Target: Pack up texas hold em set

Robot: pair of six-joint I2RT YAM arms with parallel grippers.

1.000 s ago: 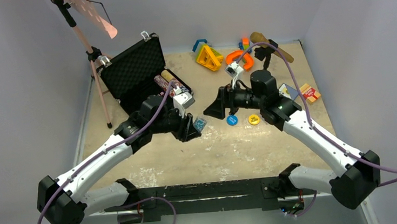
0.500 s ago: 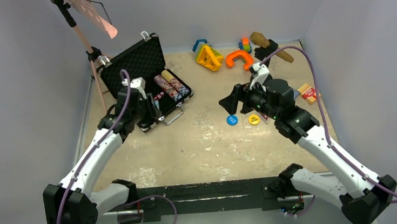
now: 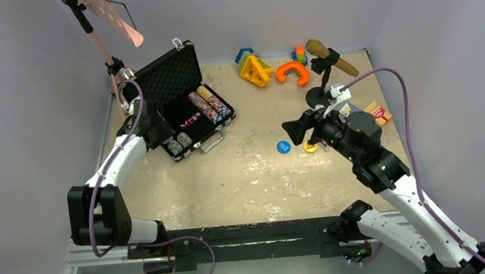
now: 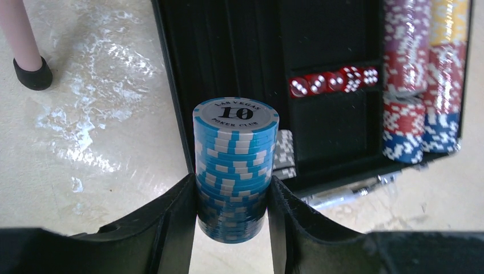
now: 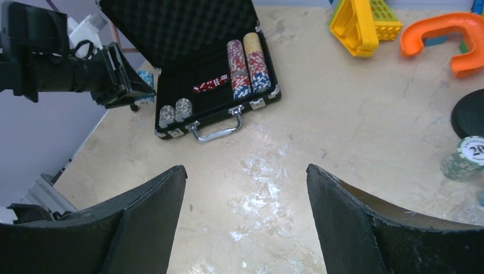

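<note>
My left gripper will move outward over the case's side by the pink stand, then lower the stack into the slot beyond the grey chips, which is empty.
The black briefcase (image 3: 165, 74) lies open at the back left, with chip stacks (image 3: 210, 104), red dice (image 4: 334, 81) and grey chips (image 3: 179, 142) in its tray. My left gripper (image 3: 155, 126) is at the case's left edge, shut on a blue chip stack (image 4: 235, 165) marked 10, held over the table beside the case wall (image 4: 228, 45). My right gripper (image 3: 295, 129) is open and empty above mid-table (image 5: 245, 177). A blue disc (image 3: 283, 147) and a yellow disc (image 3: 309, 147) lie below it. A green chip stack (image 5: 465, 160) stands at the right. Card decks (image 3: 377, 112) lie far right.
Yellow (image 3: 255, 69) and orange (image 3: 292, 73) plastic toys lie at the back. A brown microphone on a black stand (image 3: 323, 60) is behind my right arm. A pink stand (image 3: 111, 62) rises left of the case. Walls close in on the table's sides.
My left arm swung from mid-table over the case to its left edge, still holding the blue chip stack. My right arm drew back to the right, gripper still open.
</note>
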